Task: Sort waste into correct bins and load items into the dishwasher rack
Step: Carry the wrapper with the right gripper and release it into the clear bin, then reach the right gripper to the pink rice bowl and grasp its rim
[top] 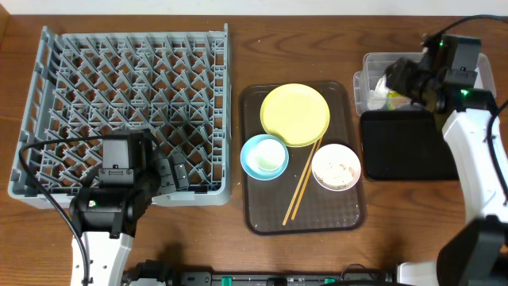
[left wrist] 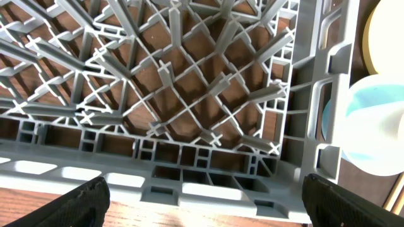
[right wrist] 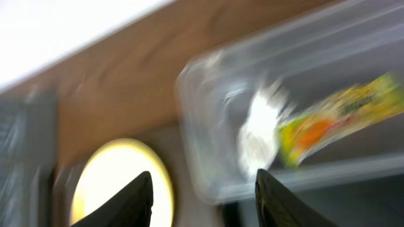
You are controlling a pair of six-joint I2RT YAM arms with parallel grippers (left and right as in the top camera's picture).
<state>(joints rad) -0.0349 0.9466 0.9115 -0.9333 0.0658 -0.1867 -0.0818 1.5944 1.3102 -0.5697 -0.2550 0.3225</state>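
My right gripper moves back from the clear tub (top: 367,83) next, then down to the bowl's rim beside the chopsticks (top: 302,183).
The grey dishwasher rack (top: 226,119) fills the left and holds nothing. My left gripper (top: 176,171) is open and empty at its front right wall (left wrist: 189,189). On the brown tray lie the yellow plate (top: 295,114), the light-blue bowl (top: 263,156) with what looks like the pale cup inside (left wrist: 379,126), the white bowl (top: 317,163) with rice scraps (top: 337,171), and the chopsticks (top: 302,183). My right gripper (top: 397,79) is open and empty over the clear tub (top: 367,83). The white tissue (right wrist: 259,135) and the green-and-orange wrapper (right wrist: 334,123) lie in the tub.
The brown serving tray (top: 349,214) sits in the middle. The black tray (top: 401,147) lies right of it, just in front of the clear tub. The right wrist view is blurred. Cables run beside both arms.
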